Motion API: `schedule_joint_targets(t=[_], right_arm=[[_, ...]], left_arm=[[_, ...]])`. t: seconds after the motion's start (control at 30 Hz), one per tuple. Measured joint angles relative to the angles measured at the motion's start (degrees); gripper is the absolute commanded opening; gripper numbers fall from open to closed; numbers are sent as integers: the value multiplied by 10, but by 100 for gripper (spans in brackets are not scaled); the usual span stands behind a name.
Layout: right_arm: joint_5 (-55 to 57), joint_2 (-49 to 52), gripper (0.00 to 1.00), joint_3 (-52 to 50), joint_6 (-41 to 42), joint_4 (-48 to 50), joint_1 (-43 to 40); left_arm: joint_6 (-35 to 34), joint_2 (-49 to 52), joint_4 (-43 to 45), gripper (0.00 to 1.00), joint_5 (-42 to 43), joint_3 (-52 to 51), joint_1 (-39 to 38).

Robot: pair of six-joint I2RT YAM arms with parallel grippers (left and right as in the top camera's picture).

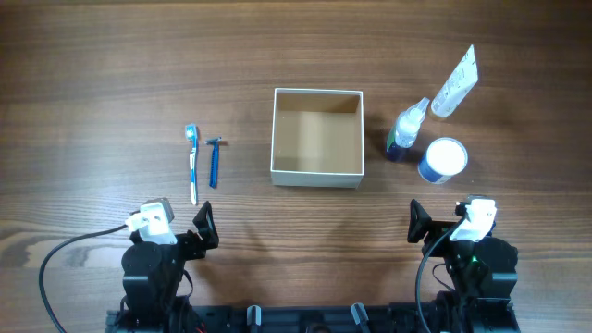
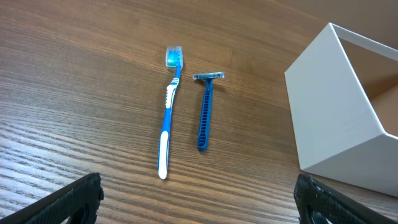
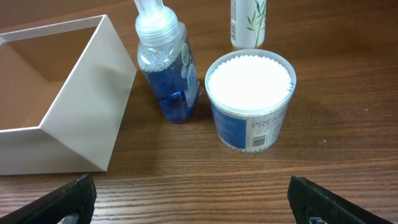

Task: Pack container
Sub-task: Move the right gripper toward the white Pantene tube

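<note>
The white tube stands outward of the jar (image 1: 443,159) and behind it, so my right gripper will next rise, reach outward past the jar, then lower onto the tube's flat top (image 1: 471,59).
The container (image 1: 317,174), a square shallow box with white walls and a brown inside, sits empty at the table's middle; it also shows in the left wrist view (image 2: 336,118) and the right wrist view (image 3: 81,118). A blue-and-white toothbrush (image 1: 192,164) (image 2: 169,112) and a blue razor (image 1: 214,161) (image 2: 205,112) lie left of it. A blue bottle (image 1: 406,129) (image 3: 168,68), a round blue-and-white jar (image 1: 443,159) (image 3: 249,99) and a white tube (image 1: 454,82) (image 3: 247,22) are to its right. My left gripper (image 1: 205,227) (image 2: 199,208) and right gripper (image 1: 417,222) (image 3: 193,208) are open and empty near the front edge.
The wooden table (image 1: 111,74) runs around everything. Both arm bases and a cable (image 1: 65,254) sit at the front edge.
</note>
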Motion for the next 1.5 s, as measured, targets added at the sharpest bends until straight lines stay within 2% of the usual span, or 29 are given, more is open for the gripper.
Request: schedule_joint_targets(t=[0.27,0.43,0.57,0.67,0.83,1.03,1.17,1.37,1.5], right_arm=[[-1,0,100,0,10,29,0],[-25,0,100,0,124,75,0],[-42,0,100,0,205,151,0],[-73,0,100,1,216,248,0],[-94,54,100,63,200,275,0],[-100,246,100,269,106,191,0],[-98,410,100,433,61,91,0],[-77,676,100,712,-31,-111,0],[-61,799,100,836,-88,-161,0]], left_arm=[[0,0,0,100,0,0,0],[0,0,0,100,0,0,0],[0,0,0,100,0,0,0],[0,0,0,100,0,0,0],[0,0,0,100,0,0,0],[0,0,0,100,0,-1,0],[0,0,-1,100,0,-2,0],[0,0,-2,100,0,-2,0],[0,0,-2,100,0,-2,0]])
